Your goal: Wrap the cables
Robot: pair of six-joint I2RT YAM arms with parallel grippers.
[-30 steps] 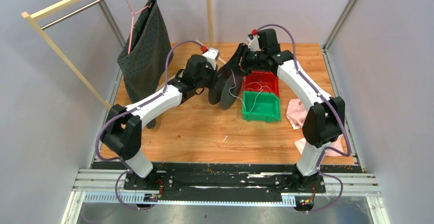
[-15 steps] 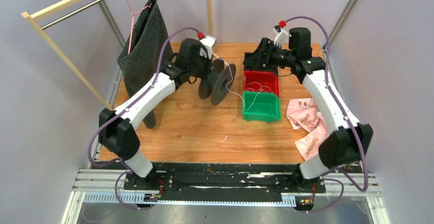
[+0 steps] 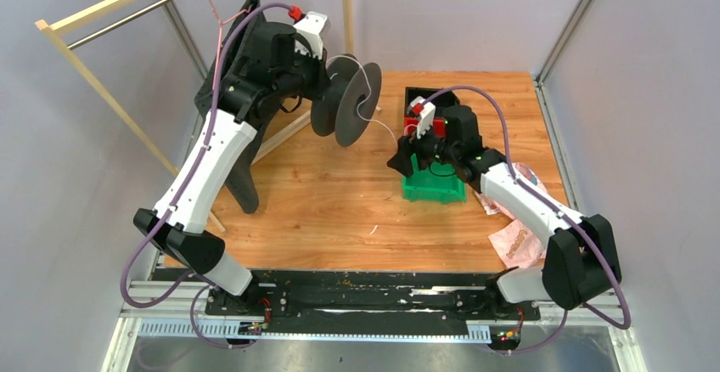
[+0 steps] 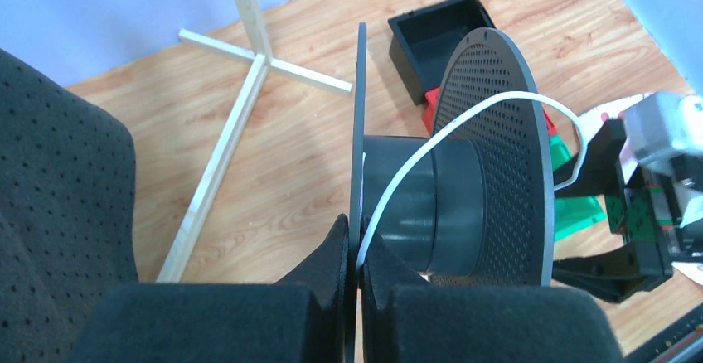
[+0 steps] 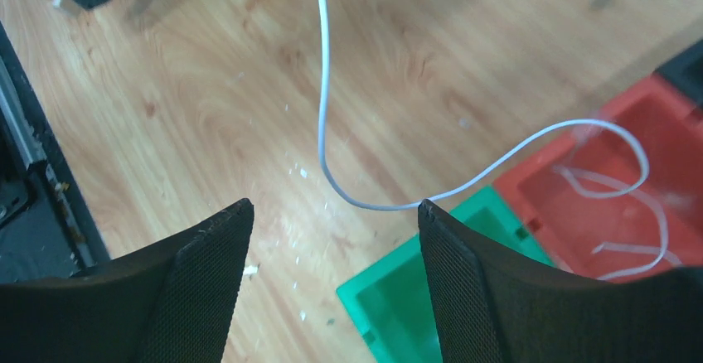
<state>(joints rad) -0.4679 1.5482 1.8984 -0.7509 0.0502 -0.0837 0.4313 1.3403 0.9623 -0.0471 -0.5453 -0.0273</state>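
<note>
Next, the open right gripper moves toward the spool and onto the sagging cable [image 3: 394,138].
A black spool [image 3: 346,100] hangs in the air at the back left, with my left gripper [image 3: 325,90] shut on its thin near flange. In the left wrist view the gripper [image 4: 358,240] pinches that flange, and the white cable [image 4: 464,118] runs past the pads, over the spool's hub [image 4: 431,205]. The cable [image 3: 379,123] trails from the spool down toward the bins. My right gripper [image 3: 403,155] hovers open over the green bin [image 3: 433,187]. In the right wrist view the gripper [image 5: 336,207] holds nothing; the cable [image 5: 322,89] sags just beyond its fingertips and loops into the red bin [image 5: 597,189].
A black bin [image 3: 418,96] stands behind the red one. Pink packets [image 3: 518,240] lie at the right. A wooden rack [image 3: 102,92] and dark perforated fabric [image 3: 242,181] stand at the left, close to the left arm. White specks litter the boards [image 5: 298,172].
The left arm lifted the spool up and toward the back left. The right gripper opened wider and swung forward and down over the green bin.
</note>
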